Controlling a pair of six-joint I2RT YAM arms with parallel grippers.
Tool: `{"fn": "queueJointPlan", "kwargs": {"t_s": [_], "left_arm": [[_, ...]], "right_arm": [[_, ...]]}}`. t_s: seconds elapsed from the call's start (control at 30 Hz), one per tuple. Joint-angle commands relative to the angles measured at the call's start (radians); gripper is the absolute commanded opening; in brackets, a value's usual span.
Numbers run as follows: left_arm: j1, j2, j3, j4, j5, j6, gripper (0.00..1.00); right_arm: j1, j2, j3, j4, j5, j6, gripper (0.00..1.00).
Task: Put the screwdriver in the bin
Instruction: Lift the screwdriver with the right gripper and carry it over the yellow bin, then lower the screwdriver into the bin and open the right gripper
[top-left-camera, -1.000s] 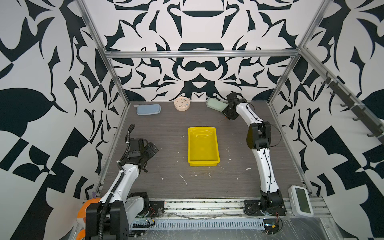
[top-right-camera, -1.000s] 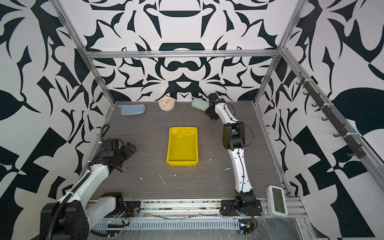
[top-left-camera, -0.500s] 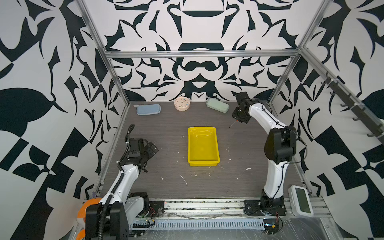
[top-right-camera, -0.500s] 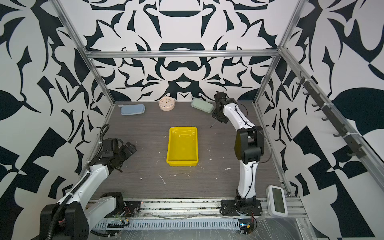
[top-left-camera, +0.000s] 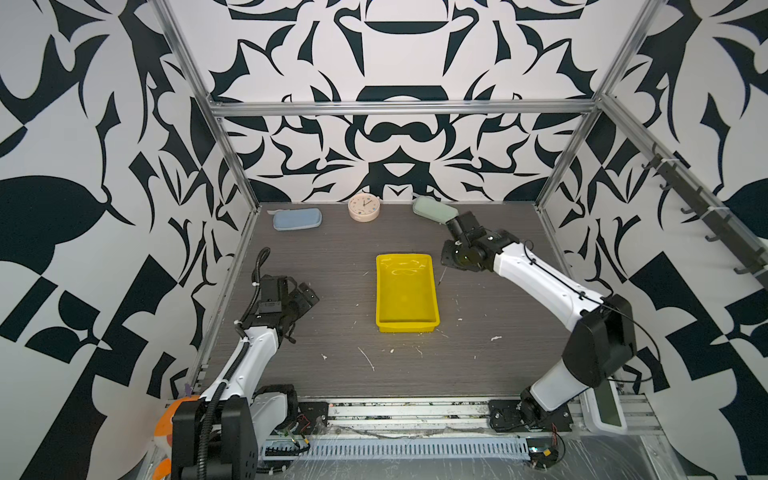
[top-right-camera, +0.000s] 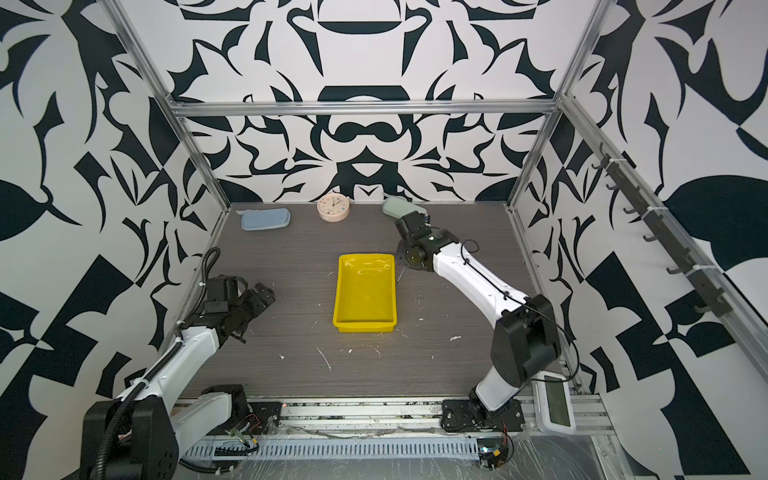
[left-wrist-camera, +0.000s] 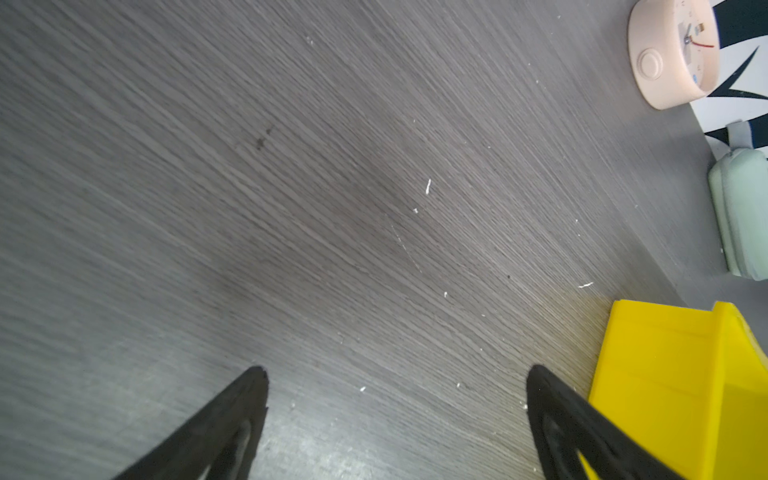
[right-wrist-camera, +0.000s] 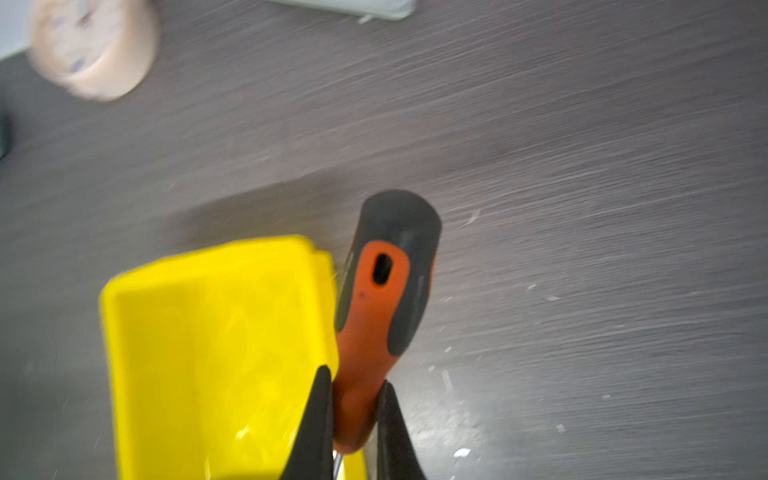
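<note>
I need to move my right gripper across the bin's rim, down toward its empty yellow bottom and release the handle, as the screwdriver's shaft hangs outside it.
The screwdriver (right-wrist-camera: 382, 291) has an orange handle with a black end cap, and my right gripper (right-wrist-camera: 355, 376) is shut on the handle. In both top views only its thin shaft (top-left-camera: 442, 276) (top-right-camera: 400, 275) shows, hanging below the right gripper (top-left-camera: 448, 266) just outside the far right corner of the bin. The bin (top-left-camera: 406, 328) (top-right-camera: 365, 327) (right-wrist-camera: 216, 353) is a shallow yellow tray in the middle of the table, with nothing in it. My left gripper (left-wrist-camera: 397, 370) (top-left-camera: 305, 293) stands open, low over the table, left of the bin (left-wrist-camera: 656, 374).
Along the back wall lie a blue pouch (top-left-camera: 297, 219), a round pink clock (top-left-camera: 364, 207) and a green pouch (top-left-camera: 432, 209). A white device (top-left-camera: 604, 405) sits at the front right corner. White scraps dot the dark wood table.
My right arm has swung away from the green pouch at the back wall, toward the bin's far right corner, carrying the screwdriver. The left arm has not moved.
</note>
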Motion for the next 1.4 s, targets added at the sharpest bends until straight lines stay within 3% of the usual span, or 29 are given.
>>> {"fn": "queueJointPlan", "kwargs": {"t_s": [0.0,0.07,0.17,0.33,0.47,0.67,0.73,0.83,0.9,0.93,1.03,1.23,1.37], "left_arm": [[-0.003,-0.029,-0.005,0.007,0.024,0.005,1.0],[-0.005,-0.072,-0.024,0.035,0.041,0.002,0.99],[-0.051,-0.155,-0.076,0.182,0.156,0.025,0.99],[-0.27,-0.192,0.018,0.176,-0.01,-0.033,1.0],[-0.339,-0.06,0.118,0.324,0.004,-0.069,0.99],[-0.363,0.178,0.156,0.538,0.086,0.0,1.0],[-0.364,0.212,0.154,0.54,0.11,0.055,0.99],[-0.364,0.278,0.098,0.606,0.071,0.036,0.99],[-0.348,0.282,0.15,0.536,0.154,0.044,1.0],[-0.353,0.282,0.174,0.481,0.144,0.071,0.99],[-0.358,0.286,0.177,0.458,0.107,0.065,1.0],[-0.358,0.32,0.19,0.471,0.141,0.048,1.0],[-0.358,0.343,0.207,0.462,0.157,0.043,1.0]], "right_arm": [[0.066,-0.092,-0.095,0.109,-0.023,0.02,0.02],[0.112,-0.106,-0.148,0.165,-0.018,0.041,0.02],[0.154,-0.075,-0.134,0.175,-0.019,0.051,0.02],[0.19,0.006,-0.089,0.207,-0.034,0.078,0.02],[0.216,0.099,-0.042,0.216,-0.051,0.105,0.02],[0.261,0.22,0.04,0.183,-0.011,0.115,0.03],[0.263,0.24,0.046,0.177,-0.007,0.136,0.03],[0.265,0.266,0.041,0.182,-0.008,0.165,0.03],[0.267,0.292,0.045,0.18,-0.016,0.176,0.05],[0.266,0.303,0.052,0.174,-0.02,0.179,0.05],[0.27,0.321,0.081,0.127,0.003,0.187,0.13],[0.277,0.296,0.1,0.118,0.019,0.175,0.43],[0.277,0.268,0.164,0.04,0.076,0.123,0.45]]}}
